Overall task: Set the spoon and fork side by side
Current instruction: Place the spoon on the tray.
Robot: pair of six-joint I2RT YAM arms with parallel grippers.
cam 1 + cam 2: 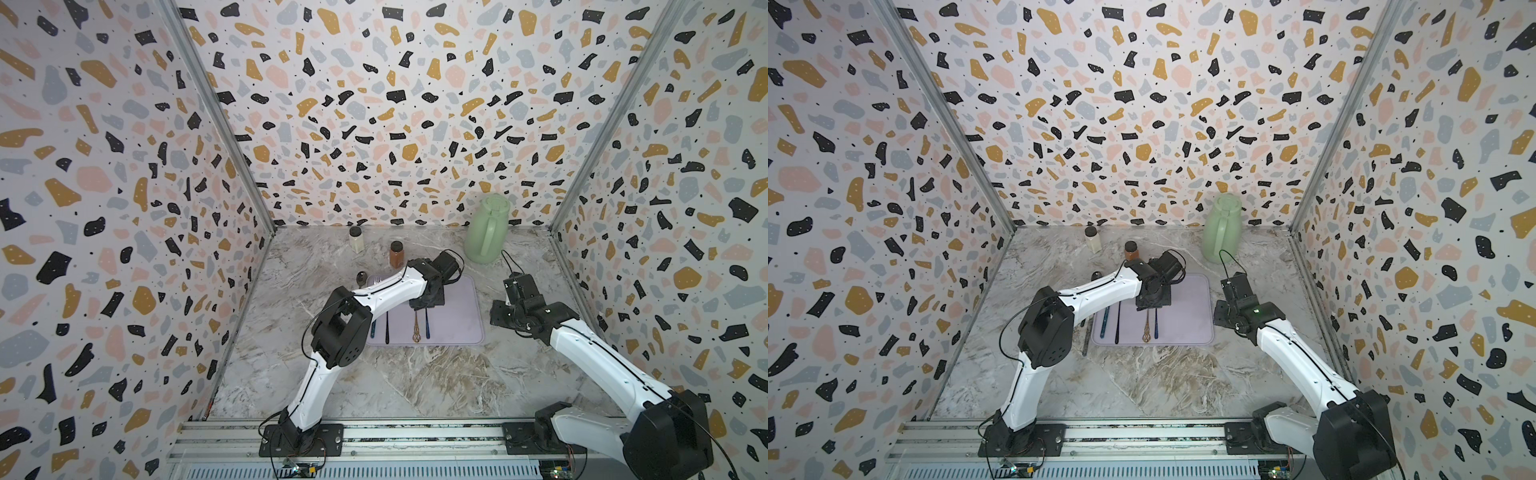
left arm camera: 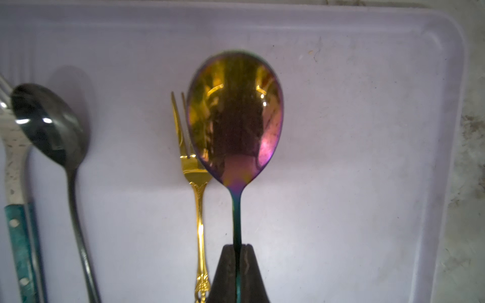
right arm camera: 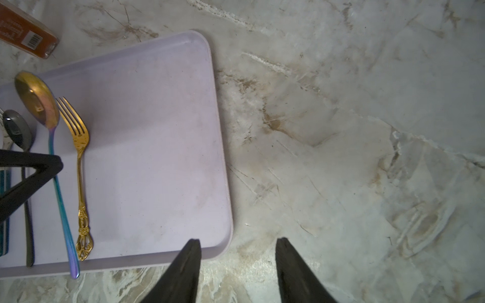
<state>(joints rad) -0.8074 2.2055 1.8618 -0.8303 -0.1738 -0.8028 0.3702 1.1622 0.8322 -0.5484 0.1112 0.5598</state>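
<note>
The spoon goes down next to the clear part of the bare tray bottom beside the gold fork, which lies below. My left gripper releases it there.
My left gripper (image 2: 238,246) is shut on the thin handle of the iridescent spoon (image 2: 235,118) over the lilac tray (image 2: 367,131). The gold fork (image 2: 195,168) lies on the tray right beside the spoon, parallel to it, tines and bowl pointing the same way. In the right wrist view the spoon (image 3: 56,183) and fork (image 3: 81,170) sit close together, and the spoon's handle end reaches past the tray's near rim. In both top views the left gripper (image 1: 424,305) (image 1: 1152,305) covers their heads. My right gripper (image 3: 237,241) is open and empty by the tray's near right corner.
A black spoon (image 2: 49,131) and a teal-handled fork (image 2: 15,183) lie on the tray's left part. Behind the tray stand a brown jar (image 1: 396,254) and a pale jar (image 1: 356,240). A green jug (image 1: 486,230) is at the back right. Patterned walls enclose the marble table.
</note>
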